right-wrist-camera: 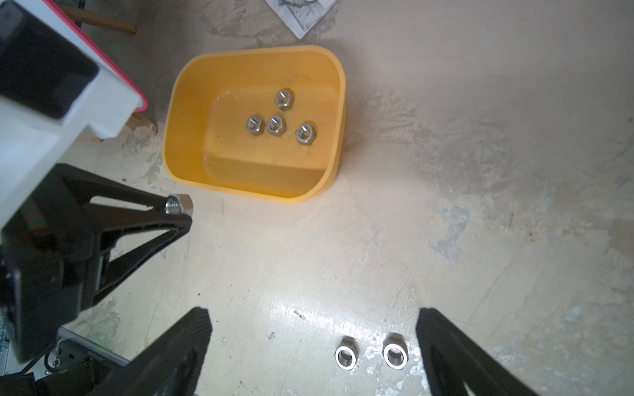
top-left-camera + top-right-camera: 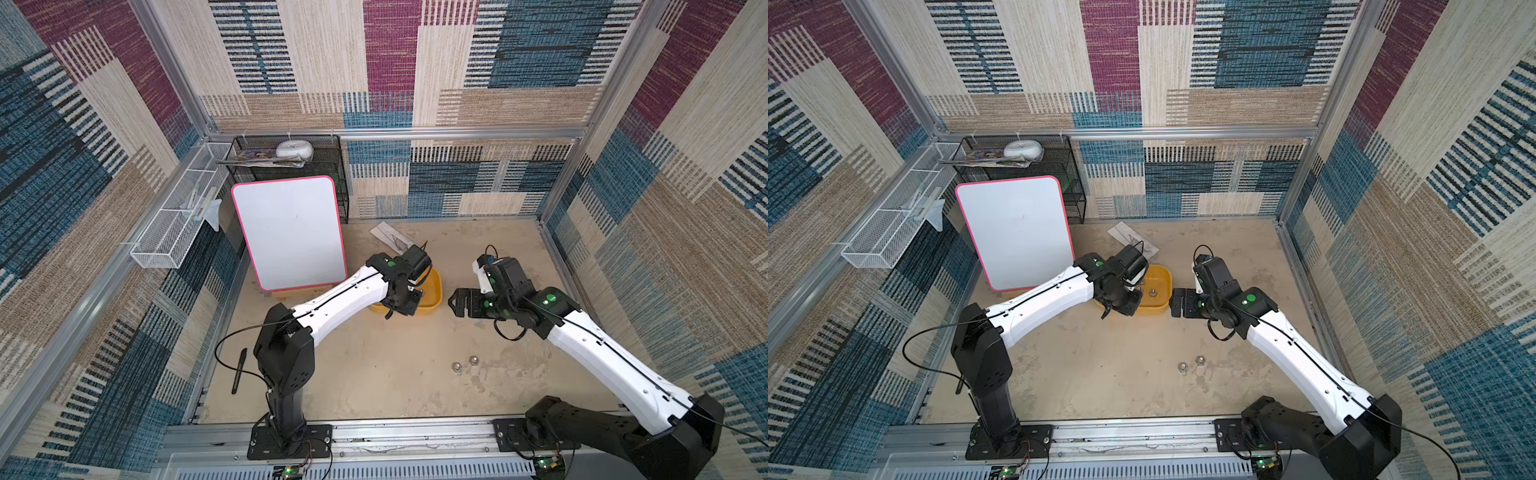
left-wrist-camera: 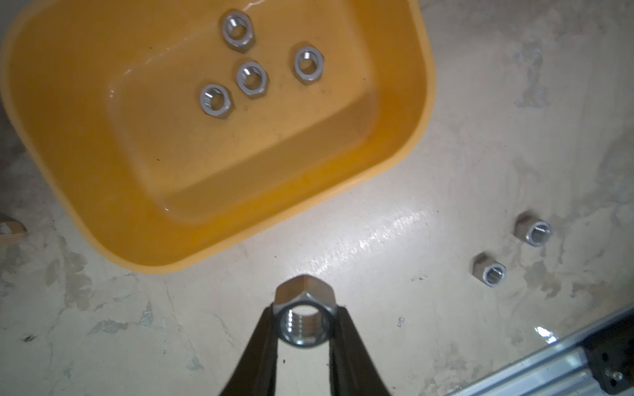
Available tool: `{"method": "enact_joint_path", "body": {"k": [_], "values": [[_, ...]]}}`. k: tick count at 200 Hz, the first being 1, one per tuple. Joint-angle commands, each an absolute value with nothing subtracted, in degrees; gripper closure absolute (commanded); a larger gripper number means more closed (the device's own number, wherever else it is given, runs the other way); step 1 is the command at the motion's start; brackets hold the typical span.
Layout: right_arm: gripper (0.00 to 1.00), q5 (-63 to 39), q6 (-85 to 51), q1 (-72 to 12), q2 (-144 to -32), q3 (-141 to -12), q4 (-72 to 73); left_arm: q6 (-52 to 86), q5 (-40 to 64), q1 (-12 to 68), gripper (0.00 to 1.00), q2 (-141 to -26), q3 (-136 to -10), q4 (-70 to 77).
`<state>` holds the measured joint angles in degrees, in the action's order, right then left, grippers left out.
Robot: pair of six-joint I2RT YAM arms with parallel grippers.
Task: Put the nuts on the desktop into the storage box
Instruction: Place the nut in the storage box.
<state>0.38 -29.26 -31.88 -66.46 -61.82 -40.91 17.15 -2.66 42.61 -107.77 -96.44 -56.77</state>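
Next, my left gripper crosses the box's near rim, lowers and releases the nut, since the bare box bottom toward the whiteboard [image 3: 170, 122] lies outward of and below the gripper.
My left gripper [image 3: 303, 316] is shut on a silver hex nut [image 3: 303, 310], seen again in the right wrist view [image 1: 178, 205]. It holds the nut above the desktop [image 2: 374, 374], just outside the near rim of the yellow storage box [image 3: 422, 103] [image 1: 339, 103] [image 2: 1160, 291]. Several nuts [image 3: 252, 79] [image 1: 276, 124] lie in the box. Two nuts [image 2: 456, 366] [image 2: 473, 359] lie side by side on the desktop. Both also show in the right wrist view [image 1: 346, 356] [image 1: 395, 354]. My right gripper [image 1: 313, 319] [image 2: 454, 303] is open and empty, right of the box.
A pink-rimmed whiteboard [image 2: 289, 232] leans on a wooden stand left of the box. A paper sheet [image 2: 395, 237] lies behind it. A black pen [image 2: 240, 371] lies by the left arm's base. The black mesh rack [image 2: 291, 162] and white wire basket [image 2: 183, 216] hang at the back left.
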Motion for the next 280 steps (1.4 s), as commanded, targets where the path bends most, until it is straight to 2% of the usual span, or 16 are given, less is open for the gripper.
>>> {"method": "enact_joint_path", "body": {"k": [1, 40, 89, 140, 177, 225, 255, 269, 280], "values": [[0.01, -0.1, -26.8, -31.4, -68.5, -64.3, -40.0, 14.7, -3.6, 39.3, 0.78, -110.4, -99.5, -58.2], [0.01, -0.4, -25.8, -30.3, -71.5, -66.1, -40.1, 14.3, -1.7, 33.6, 0.78, -117.9, -106.4, -58.2], [0.01, -0.2, -25.3, -29.7, -73.8, -67.8, -41.5, 14.1, -0.7, 30.6, 0.78, -127.3, -113.8, -57.4], [0.01, 0.2, -24.9, -29.6, -74.8, -66.8, -42.5, 13.7, 0.2, 28.9, 0.77, -132.1, -114.3, -55.9], [0.01, -3.6, -23.6, -29.6, -75.1, -64.6, -42.1, 13.4, 0.9, 28.6, 0.75, -132.5, -112.4, -54.7], [0.01, -5.1, -25.2, -30.0, -74.0, -60.2, -41.0, 12.8, 1.9, 28.3, 0.58, -130.5, -109.7, -52.8], [0.01, -4.4, -27.1, -32.1, -72.3, -57.8, -41.0, 13.5, 2.1, 28.1, 0.56, -126.4, -109.0, -52.7], [0.0, -3.8, -28.2, -33.7, -71.2, -56.5, -40.8, 14.5, 3.2, 28.1, 0.5, -123.6, -108.5, -52.6], [0.01, -3.3, -29.5, -34.7, -70.6, -55.3, -40.8, 15.2, 4.1, 28.1, 0.38, -121.1, -107.8, -52.2]]}}
